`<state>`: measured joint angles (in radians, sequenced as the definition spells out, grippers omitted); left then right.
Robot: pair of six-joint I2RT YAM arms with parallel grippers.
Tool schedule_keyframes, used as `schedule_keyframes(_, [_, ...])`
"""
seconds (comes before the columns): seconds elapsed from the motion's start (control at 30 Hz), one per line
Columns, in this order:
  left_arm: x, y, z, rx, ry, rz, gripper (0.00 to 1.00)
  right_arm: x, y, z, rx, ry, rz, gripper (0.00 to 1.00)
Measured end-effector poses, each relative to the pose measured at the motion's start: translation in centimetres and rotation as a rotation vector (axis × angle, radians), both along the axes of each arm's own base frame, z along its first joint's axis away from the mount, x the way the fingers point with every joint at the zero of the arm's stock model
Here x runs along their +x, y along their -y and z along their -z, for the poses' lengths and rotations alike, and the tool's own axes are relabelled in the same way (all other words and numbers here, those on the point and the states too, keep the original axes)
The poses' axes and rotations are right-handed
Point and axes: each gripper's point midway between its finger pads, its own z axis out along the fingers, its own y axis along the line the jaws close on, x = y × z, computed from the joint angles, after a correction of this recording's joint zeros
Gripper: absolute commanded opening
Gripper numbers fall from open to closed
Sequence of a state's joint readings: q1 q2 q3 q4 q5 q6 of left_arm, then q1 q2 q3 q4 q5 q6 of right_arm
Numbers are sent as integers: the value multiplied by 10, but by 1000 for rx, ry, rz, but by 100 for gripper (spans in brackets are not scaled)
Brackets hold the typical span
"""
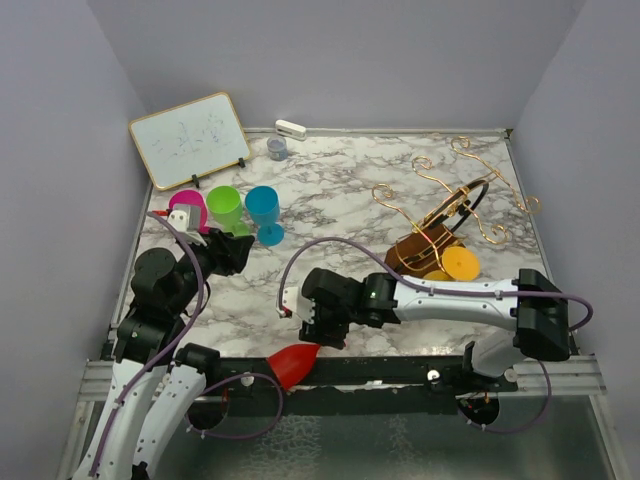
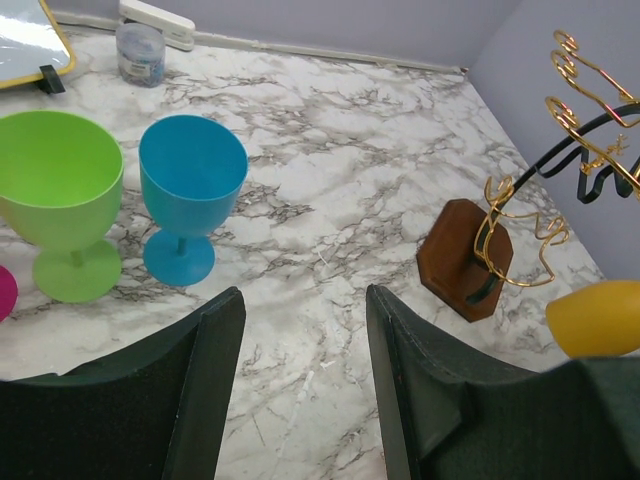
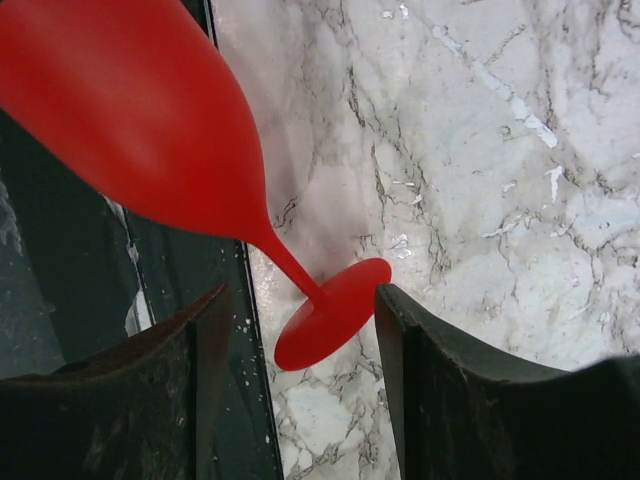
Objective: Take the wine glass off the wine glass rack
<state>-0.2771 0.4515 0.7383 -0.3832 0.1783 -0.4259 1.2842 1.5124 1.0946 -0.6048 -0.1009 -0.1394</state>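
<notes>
My right gripper should go down next past the foot toward the bowl and close on the red wine glass's stem [image 3: 288, 267], which lies below it and fits between my fingers.
A red wine glass [image 3: 150, 120] lies on its side at the table's near edge, its bowl [image 1: 295, 364] hanging out over the dark frame. My right gripper [image 3: 300, 295] is open just above it, with the glass's round foot between the fingers and close to the right one. In the top view the right gripper [image 1: 318, 328] sits at the front centre. The wine glass rack [image 1: 425, 250], a brown block with gold wire arms, stands at the right with a yellow wine glass [image 1: 460, 264] on it. My left gripper [image 2: 303, 295] is open and empty over bare marble.
Pink [image 1: 187, 208], green [image 1: 226, 208] and blue [image 1: 264, 208] cups stand upright at the left, next to the left gripper [image 1: 228, 250]. A whiteboard [image 1: 190, 138], a small jar [image 1: 277, 148] and a white eraser [image 1: 290, 129] stand at the back.
</notes>
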Motion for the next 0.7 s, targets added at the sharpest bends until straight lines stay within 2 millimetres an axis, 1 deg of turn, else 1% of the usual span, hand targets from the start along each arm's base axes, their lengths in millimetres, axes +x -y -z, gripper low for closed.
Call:
schedule_keyframes(0.07, [1,-1,0,3,1,-8,54,-2,-1,9,-24,0,-18,58])
schedule_keyframes(0.33, [1,-2,0,4,2,-11,54,-8,-6,25,-58,6,-62,57])
schedule_keyframes(0.5, [0,-2,0,3,4,-11,55,-13,-6,43,-101,-2,-84,55])
schedule_keyframes(0.6, [0,-2,0,3,5,-12,55,-14,-6,49,-117,-6,-89,52])
schedule_keyframes(0.7, [0,-2,0,3,5,-12,55,-14,-6,50,-118,-6,-89,48])
